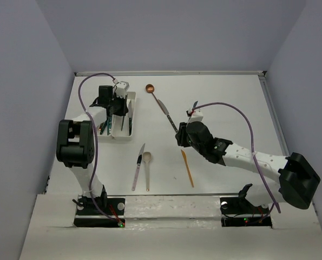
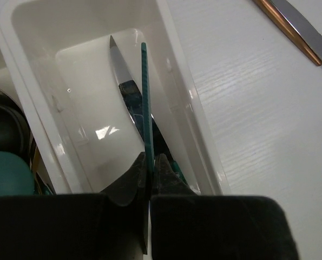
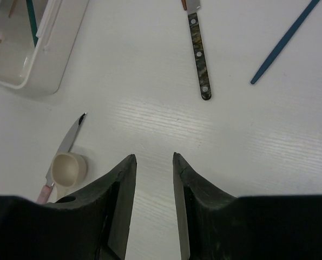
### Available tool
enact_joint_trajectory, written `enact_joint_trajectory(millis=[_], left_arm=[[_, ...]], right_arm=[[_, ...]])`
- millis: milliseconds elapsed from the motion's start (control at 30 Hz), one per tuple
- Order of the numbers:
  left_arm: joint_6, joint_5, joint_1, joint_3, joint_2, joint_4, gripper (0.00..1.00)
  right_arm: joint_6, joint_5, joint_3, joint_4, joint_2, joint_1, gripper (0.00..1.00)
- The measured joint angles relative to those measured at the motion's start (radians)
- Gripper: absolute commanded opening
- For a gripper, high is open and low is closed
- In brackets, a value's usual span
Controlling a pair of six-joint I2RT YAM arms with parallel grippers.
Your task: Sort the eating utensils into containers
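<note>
The handle of the orange knife [image 1: 188,168] is closer to my base than my open fingers are. My right gripper should first move back and down to get onto it.
My left gripper [image 1: 113,110] is over the two white trays [image 1: 131,116] at the back left. In the left wrist view it [image 2: 150,156] is shut on a slim teal utensil [image 2: 145,92], held on edge above the right tray [image 2: 177,81], where a silver knife [image 2: 120,65] lies. My right gripper [image 1: 178,139] is open and empty high above the table centre [image 3: 152,157]. On the table lie a copper spoon [image 1: 150,88], a dark-handled knife [image 1: 172,123], an orange knife [image 1: 188,168], a pink-handled knife [image 1: 137,168] and a beige spoon [image 1: 147,161].
The left tray [image 1: 107,128] holds several dark and teal utensils. A teal handle [image 3: 282,46] lies to the far right of the mottled knife handle [image 3: 199,57]. The beige spoon bowl [image 3: 69,169] and a knife blade [image 3: 73,132] sit left of my right fingers. Walls ring the table.
</note>
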Motion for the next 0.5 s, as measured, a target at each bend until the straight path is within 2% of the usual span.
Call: enact_joint_trajectory(millis=[67, 167, 400, 500], left_arm=[[0.000, 0.003, 0.000, 0.010, 0.012, -0.004, 0.24], [0.004, 0.004, 0.000, 0.013, 0.018, -0.008, 0.38], [0.002, 0.003, 0.000, 0.013, 0.032, -0.023, 0.49], [0.002, 0.006, 0.000, 0.013, 0.032, -0.023, 0.50]], right_arm=[[0.006, 0.005, 0.000, -0.011, 0.000, 0.000, 0.40], [0.011, 0.012, 0.000, -0.024, 0.000, 0.000, 0.41], [0.065, 0.032, 0.024, -0.166, 0.018, 0.000, 0.48], [0.114, 0.007, 0.047, -0.262, 0.056, 0.000, 0.49]])
